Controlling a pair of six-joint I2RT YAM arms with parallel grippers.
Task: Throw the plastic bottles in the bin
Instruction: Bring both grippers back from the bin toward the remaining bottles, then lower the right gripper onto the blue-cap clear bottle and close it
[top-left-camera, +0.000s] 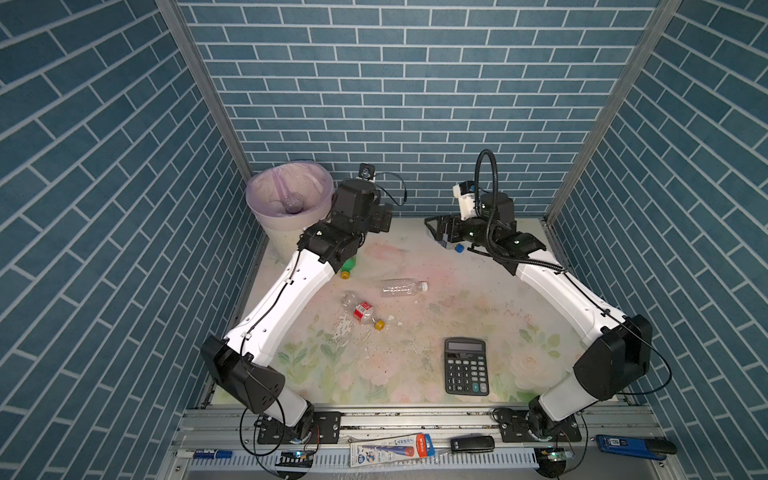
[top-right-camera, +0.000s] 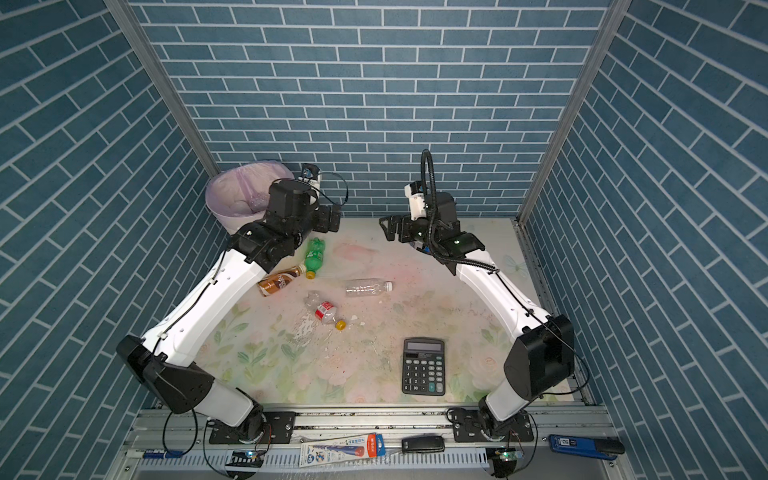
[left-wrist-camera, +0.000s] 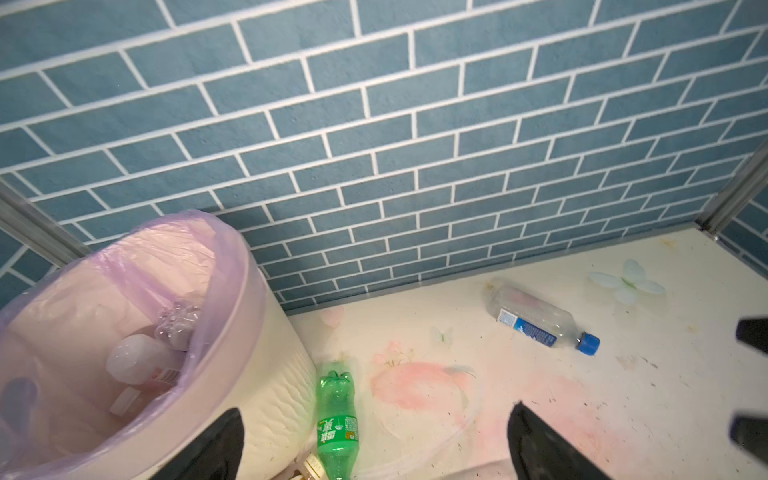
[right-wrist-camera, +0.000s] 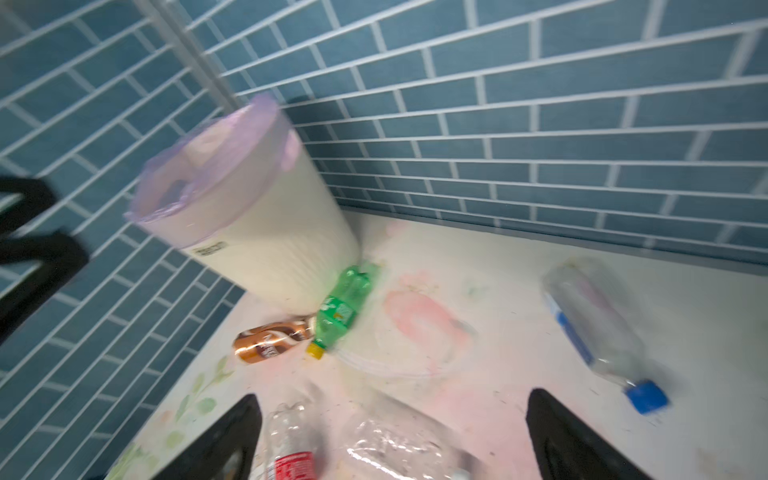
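The blue-capped bottle's body near the cap (top-right-camera: 420, 246) (right-wrist-camera: 624, 361) lies below and outward of my right gripper's fingers. The gripper lowers outward next, tipping down onto it.
The bin (top-left-camera: 266, 216) (top-right-camera: 220, 216) (left-wrist-camera: 257, 332) (right-wrist-camera: 270, 232) stands in the back left corner with bottles (left-wrist-camera: 141, 361) inside. My left gripper (top-left-camera: 382, 218) (left-wrist-camera: 374, 409) hangs open and empty just right of its rim. Below it lie a green bottle (top-left-camera: 349, 266) (top-right-camera: 314, 255) (left-wrist-camera: 336, 424) (right-wrist-camera: 345, 307) and a brown bottle (top-right-camera: 278, 282) (right-wrist-camera: 270, 343). Mid-table lie a clear white-capped bottle (top-left-camera: 403, 287) (top-right-camera: 368, 287) and a red-labelled bottle (top-left-camera: 363, 311) (top-right-camera: 326, 312) (right-wrist-camera: 291, 449). My right gripper (top-left-camera: 436, 228) (right-wrist-camera: 395, 395) is open and empty near a blue-capped bottle (top-left-camera: 458, 248) (left-wrist-camera: 540, 324) (right-wrist-camera: 598, 332).
A black calculator (top-left-camera: 466, 365) (top-right-camera: 424, 365) lies front right on the floral table. Brick-pattern walls close in the back and both sides. Pens and small tools lie on the front rail (top-left-camera: 415, 449).
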